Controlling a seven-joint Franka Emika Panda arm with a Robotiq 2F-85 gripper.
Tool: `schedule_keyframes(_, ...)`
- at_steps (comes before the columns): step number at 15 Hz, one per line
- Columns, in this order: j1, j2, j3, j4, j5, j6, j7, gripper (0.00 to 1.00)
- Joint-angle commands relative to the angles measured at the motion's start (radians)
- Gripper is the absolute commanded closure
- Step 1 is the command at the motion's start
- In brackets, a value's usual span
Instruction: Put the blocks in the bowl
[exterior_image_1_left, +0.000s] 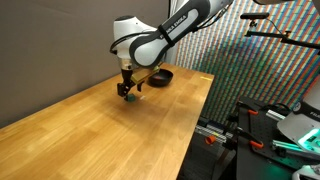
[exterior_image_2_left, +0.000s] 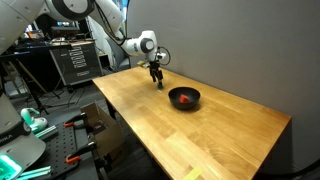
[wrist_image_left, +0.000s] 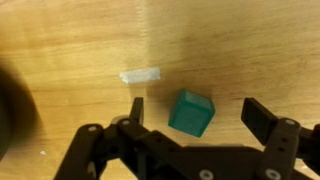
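I will lower my gripper a little to the green block next, and then I will close its fingers around the block's sides.
In the wrist view the green block lies on the wooden table about midway between the two open fingers of my gripper, not gripped. In an exterior view my gripper hangs low over the table next to the black bowl, with the green block just below it. In an exterior view the red-orange block sits inside the black bowl, and my gripper is beyond it near the table's far edge.
A small pale strip of tape lies on the table beside the block. The wooden table stretches wide toward the front. Racks and equipment stand off the table's side. A dark wall lies behind.
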Motion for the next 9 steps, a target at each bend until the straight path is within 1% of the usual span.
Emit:
schedule_keyframes(1, 0.013, 0.079, -0.030, 0.103, 0.027, -0.023, -0.026, 0.00)
schedule_keyframes(2, 0.014, 0.095, -0.036, 0.118, 0.026, -0.018, -0.022, 0.00)
schedule_keyframes(3, 0.015, 0.109, -0.041, 0.133, 0.024, -0.015, -0.022, 0.16)
schedule_keyframes(4, 0.017, 0.121, -0.045, 0.147, 0.023, -0.016, -0.021, 0.26)
schedule_keyframes(6, 0.020, 0.132, -0.046, 0.169, 0.024, -0.019, -0.022, 0.42)
schedule_keyframes(7, 0.022, 0.132, -0.047, 0.176, 0.024, -0.020, -0.020, 0.51)
schedule_keyframes(9, 0.023, 0.119, -0.051, 0.169, 0.025, -0.023, -0.017, 0.65)
